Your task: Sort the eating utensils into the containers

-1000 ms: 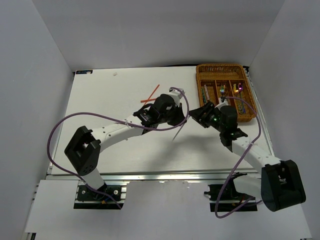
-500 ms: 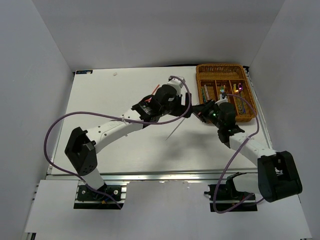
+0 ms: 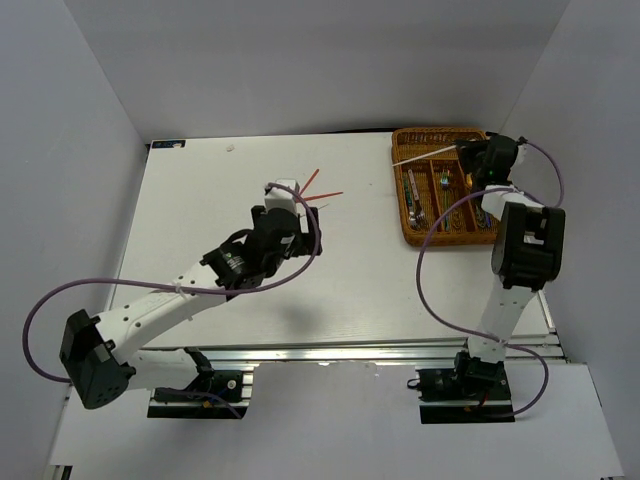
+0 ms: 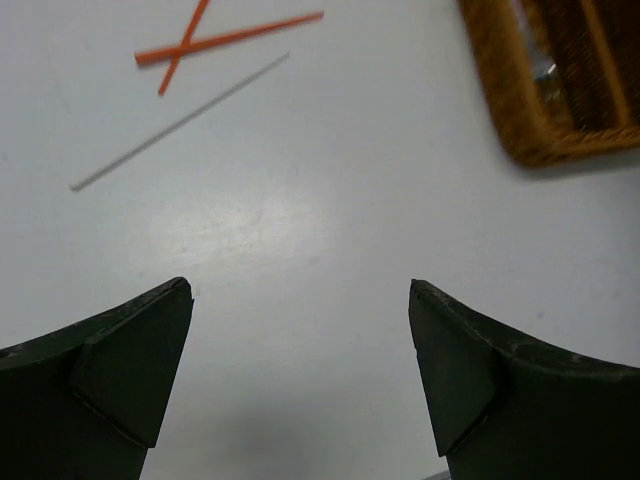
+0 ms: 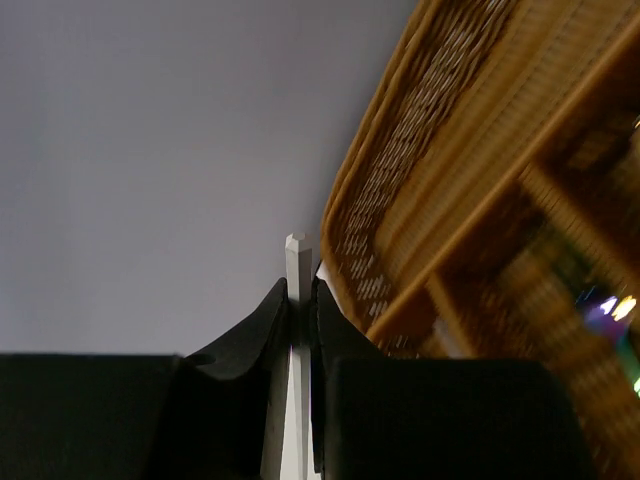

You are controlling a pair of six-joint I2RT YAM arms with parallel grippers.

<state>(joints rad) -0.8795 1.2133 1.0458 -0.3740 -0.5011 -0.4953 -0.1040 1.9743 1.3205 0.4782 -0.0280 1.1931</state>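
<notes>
Next, my right gripper moves outward and down over the tray's far crosswise slot, since that slot is empty and long enough for the silver chopstick.
My right gripper (image 3: 472,153) (image 5: 298,288) is shut on a thin silver chopstick (image 3: 425,155) (image 5: 297,255), held level over the far end of the brown wicker tray (image 3: 410,215) (image 5: 400,180). Several utensils (image 3: 443,183) lie in the tray's slots. Two red chopsticks (image 3: 322,187) (image 4: 225,38) lie crossed on the white table, and a second silver chopstick (image 4: 180,122) lies beside them. My left gripper (image 3: 287,192) (image 4: 300,330) hangs open just short of them, with nothing between its fingers.
White walls close in the table on three sides. The tray's near corner (image 4: 540,120) shows at the upper right of the left wrist view. The right arm's purple cable (image 3: 440,215) loops over the tray.
The silver chopstick passed from my left gripper to my right one. The left gripper opened and drew back to the left; the right shut and swung up to the tray's far end.
</notes>
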